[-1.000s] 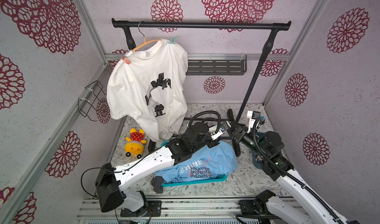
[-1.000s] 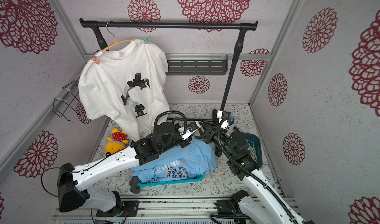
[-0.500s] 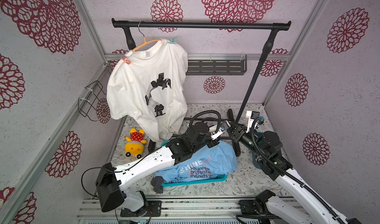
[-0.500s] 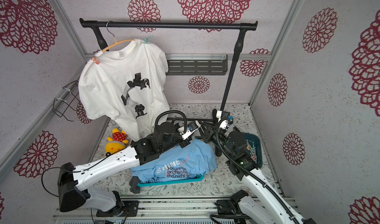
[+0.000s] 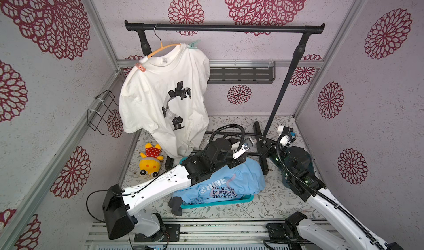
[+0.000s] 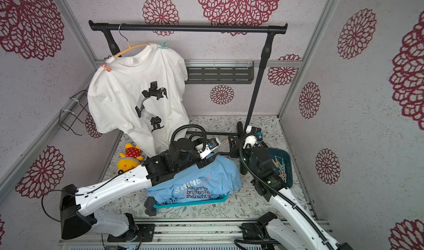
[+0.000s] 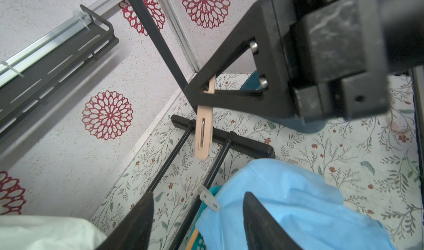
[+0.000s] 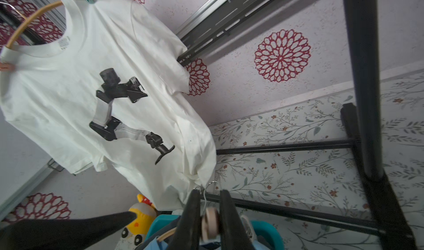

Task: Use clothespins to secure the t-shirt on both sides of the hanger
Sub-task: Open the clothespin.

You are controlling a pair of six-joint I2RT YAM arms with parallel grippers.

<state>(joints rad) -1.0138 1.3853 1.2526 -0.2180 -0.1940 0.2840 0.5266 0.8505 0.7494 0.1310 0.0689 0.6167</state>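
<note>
A whitish clothespin is already on the blue shirt's other shoulder. My left gripper should next move back and down onto the blue shirt's shoulder nearest the plush toy.
A white t-shirt [image 5: 149, 95] hangs on an orange hanger [image 5: 160, 49] from the black rack [image 5: 224, 27]. A pink clothespin [image 5: 140, 67] grips one shoulder and a mint clothespin [image 5: 193, 44] the other. My right gripper [image 8: 209, 192] is shut on a pale beige clothespin [image 7: 203, 127], low beside the rack's right post. My left gripper [image 7: 198, 223] stands open just in front of it, above a blue shirt [image 5: 229, 180], with nothing between its fingers. A whitish clothespin [image 7: 210, 198] lies at the blue shirt's edge.
The blue shirt fills a teal basket [image 5: 229, 201]. A dark bin [image 6: 288, 168] with several clothespins [image 6: 278, 166] sits behind my right arm. A yellow plush toy [image 5: 150, 160] lies under the white shirt. The rack's base bars [image 7: 220, 136] cross the floor.
My left gripper's jaws have opened, and my right gripper's jaws have closed on the beige clothespin. Both arms have stayed nearly where they were.
</note>
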